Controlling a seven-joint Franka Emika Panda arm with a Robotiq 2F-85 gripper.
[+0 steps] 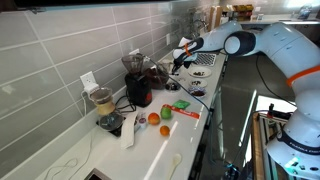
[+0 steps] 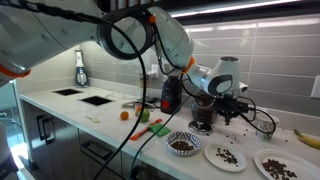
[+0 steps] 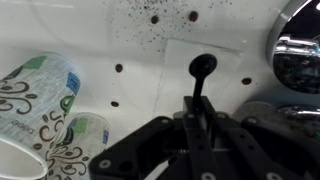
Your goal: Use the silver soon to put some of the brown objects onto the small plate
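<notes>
I will move my gripper down and slightly outward toward the pale sheet (image 3: 180, 80) next and release the thin handle, because the sheet lies below my gripper and is already under the spoon's dark bowl.
In the wrist view my gripper (image 3: 198, 108) is shut on the thin handle of the spoon (image 3: 203, 67). Its bowl looks dark and points away from me, over a pale sheet on the white counter. Loose brown objects (image 3: 152, 18) lie scattered on the counter beyond it. In an exterior view the gripper (image 2: 227, 119) hangs above the counter. There, a patterned bowl (image 2: 183, 145) full of brown objects and the small plate (image 2: 225, 156), with a few brown pieces on it, sit near the counter's front edge. The plate is outside the wrist view.
Two patterned paper cups (image 3: 40, 100) lie at the wrist view's left and a chrome appliance (image 3: 296, 50) stands at its right. A glass coffee maker, a dark grinder (image 2: 204, 115), a larger plate (image 2: 278, 165) and fruit (image 2: 125, 114) share the counter.
</notes>
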